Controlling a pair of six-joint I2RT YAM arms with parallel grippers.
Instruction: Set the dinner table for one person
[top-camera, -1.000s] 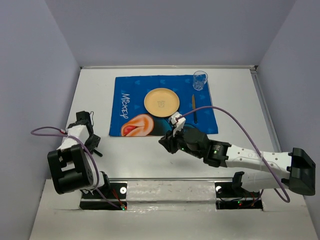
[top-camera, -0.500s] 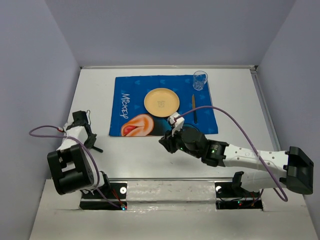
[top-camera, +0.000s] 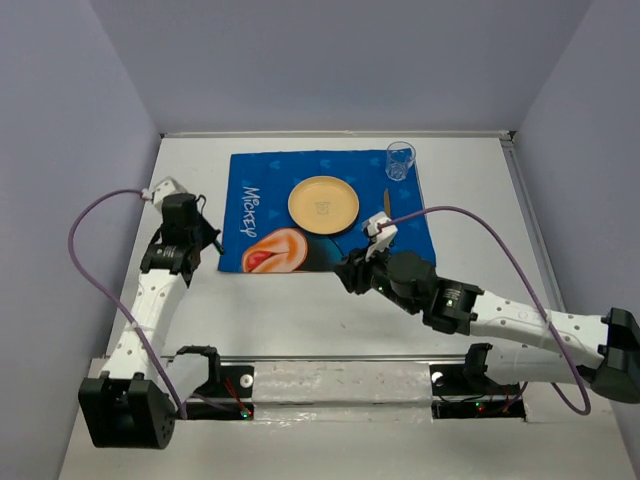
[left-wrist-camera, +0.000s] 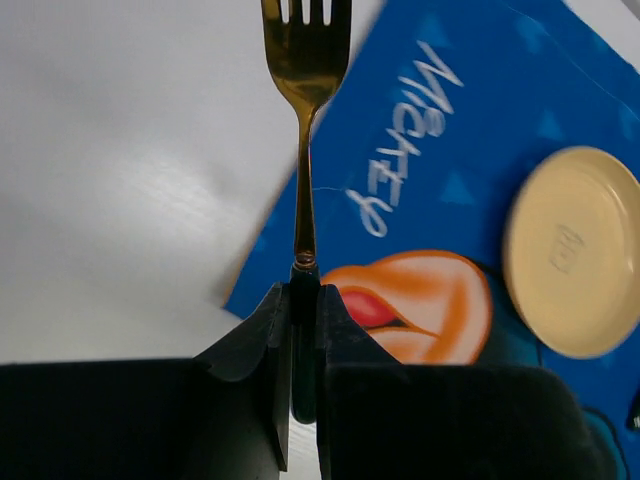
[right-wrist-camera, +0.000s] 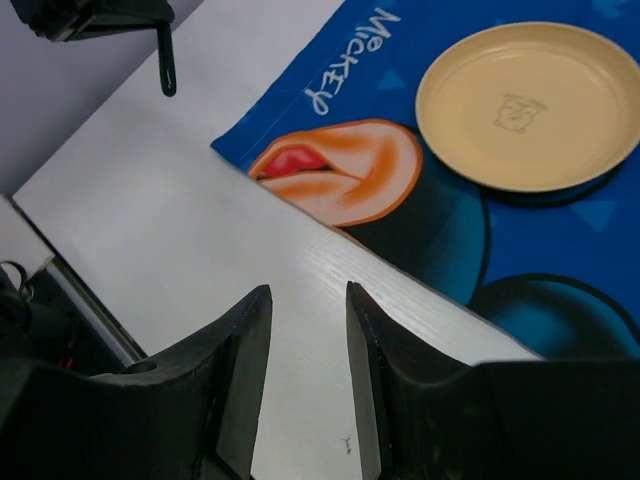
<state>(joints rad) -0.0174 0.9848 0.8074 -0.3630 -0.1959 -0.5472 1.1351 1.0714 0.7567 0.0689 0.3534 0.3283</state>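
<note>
My left gripper is holding the fork and will next cross over, turn, lower and release it, because the free part of the mat between the lettering and the plate is below, to the gripper's right in the top view.
The white dinner table carries a blue Mickey mat with a yellow plate on it. A clear glass stands at the mat's far right corner. A gold utensil with a dark handle lies right of the plate. My left gripper hovers at the mat's left edge. In the left wrist view it is shut on the dark handle of a gold fork, tines pointing away. My right gripper is open and empty over the table by the mat's near edge; the right wrist view shows the same.
Grey walls close in the table on the left, back and right. A metal rail with the arm bases runs along the near edge. Purple cables loop from both arms.
My left arm has swung from the near left up to the mat's left edge, with the fork in its jaws. My right gripper has shifted a little to the right.
</note>
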